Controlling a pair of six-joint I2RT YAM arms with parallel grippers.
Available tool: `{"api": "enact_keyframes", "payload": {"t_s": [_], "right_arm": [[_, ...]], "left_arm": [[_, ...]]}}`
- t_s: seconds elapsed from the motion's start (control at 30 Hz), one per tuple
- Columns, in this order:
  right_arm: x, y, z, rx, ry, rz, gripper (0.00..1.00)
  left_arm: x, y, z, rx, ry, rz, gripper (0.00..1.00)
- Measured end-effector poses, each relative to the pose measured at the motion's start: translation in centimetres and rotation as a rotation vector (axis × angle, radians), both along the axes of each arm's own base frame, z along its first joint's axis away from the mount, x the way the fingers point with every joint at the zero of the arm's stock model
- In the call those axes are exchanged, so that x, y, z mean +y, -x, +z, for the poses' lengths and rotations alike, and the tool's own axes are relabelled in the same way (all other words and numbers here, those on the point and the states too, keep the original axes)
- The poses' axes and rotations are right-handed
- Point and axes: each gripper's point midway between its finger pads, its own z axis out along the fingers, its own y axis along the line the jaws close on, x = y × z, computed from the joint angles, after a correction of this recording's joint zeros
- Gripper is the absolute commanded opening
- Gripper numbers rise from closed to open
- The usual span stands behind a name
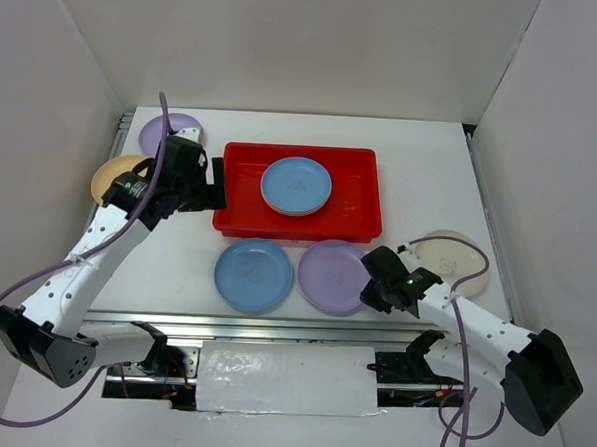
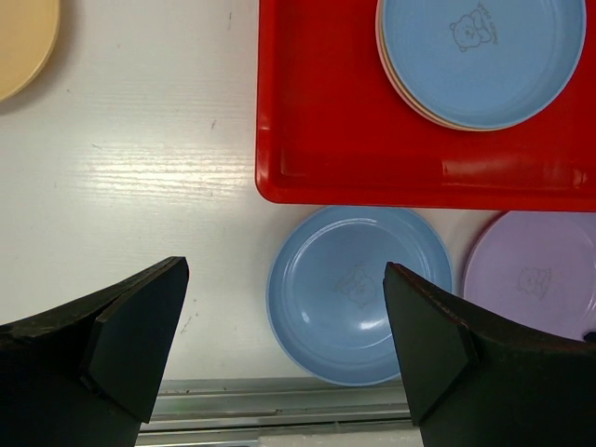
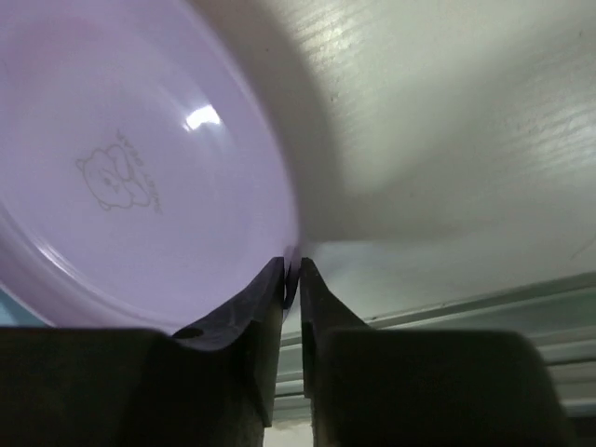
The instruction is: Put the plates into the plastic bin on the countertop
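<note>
My left gripper should move back and down onto the front blue plate's rim farthest from the lilac plate next, since empty countertop borders that rim.
The red plastic bin point(image 1: 360, 202) holds a stack of plates with a light blue plate point(image 1: 297, 183) on top; it also shows in the left wrist view point(image 2: 480, 56). In front of the bin lie a light blue plate point(image 1: 253, 273) and a lilac plate point(image 1: 332, 275). My right gripper point(image 1: 370, 279) is shut on the right rim of the lilac plate point(image 3: 140, 168). My left gripper point(image 1: 216, 184) is open and empty at the bin's left end, above the countertop point(image 2: 140, 168). A cream plate point(image 1: 465, 260) lies at the right. An orange-yellow plate point(image 1: 111, 177) and a lilac plate point(image 1: 161, 129) lie at the far left.
White walls enclose the table. A metal rail point(image 1: 273, 327) runs along the near edge, close to the front plates. The bin's point(image 2: 307, 177) front rim lies just beyond the front blue plate point(image 2: 358, 293).
</note>
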Motion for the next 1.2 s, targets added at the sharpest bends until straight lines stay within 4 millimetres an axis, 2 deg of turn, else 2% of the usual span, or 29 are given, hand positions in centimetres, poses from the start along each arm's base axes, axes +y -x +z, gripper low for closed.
{"api": "enact_keyframes", "payload": {"t_s": [0.07, 0.23, 0.37, 0.53, 0.63, 0.7, 0.8, 0.87, 1.0, 1.13, 1.2], "right_arm": [[0.1, 0.0, 0.4, -0.022, -0.006, -0.015, 0.0], [0.4, 0.9, 1.9, -0.072, -0.038, -0.022, 0.0], [0.3, 2.4, 3.7, -0.11, -0.076, -0.014, 0.0], [-0.1, 3.1, 8.2, -0.192, -0.114, -0.008, 0.0], [0.6, 2.2, 11.7, -0.262, -0.148, 0.013, 0.0], [1.3, 1.0, 13.6, -0.288, -0.136, 0.034, 0.0], [2.7, -2.3, 15.3, -0.298, -0.083, 0.056, 0.0], [3.4, -6.1, 16.1, -0.293, -0.044, 0.053, 0.0], [4.6, -14.0, 17.6, -0.289, 0.009, 0.052, 0.0], [6.2, -21.8, 19.9, -0.321, -0.005, 0.087, 0.0], [6.8, -25.3, 20.1, -0.328, -0.01, 0.103, 0.0]], "left_arm": [[0.0, 0.1, 0.2, -0.007, 0.003, -0.002, 0.99], [0.8, 0.9, 0.8, -0.035, 0.006, 0.013, 0.99], [1.3, 1.2, 0.9, -0.044, 0.008, 0.026, 0.99], [1.7, 2.1, 0.2, -0.046, 0.017, 0.034, 0.99], [1.8, 2.7, -0.8, -0.046, 0.04, 0.053, 0.99], [1.8, 3.3, -2.1, -0.031, 0.059, 0.067, 0.99], [1.8, 4.4, -5.1, 0.027, 0.079, 0.094, 0.99], [1.9, 5.4, -7.5, 0.078, 0.089, 0.112, 0.99], [1.6, 7.3, -11.1, 0.16, 0.123, 0.123, 0.99], [0.6, 8.5, -13.7, 0.213, 0.156, 0.112, 0.99], [0.2, 8.9, -14.6, 0.232, 0.158, 0.103, 0.99]]}}
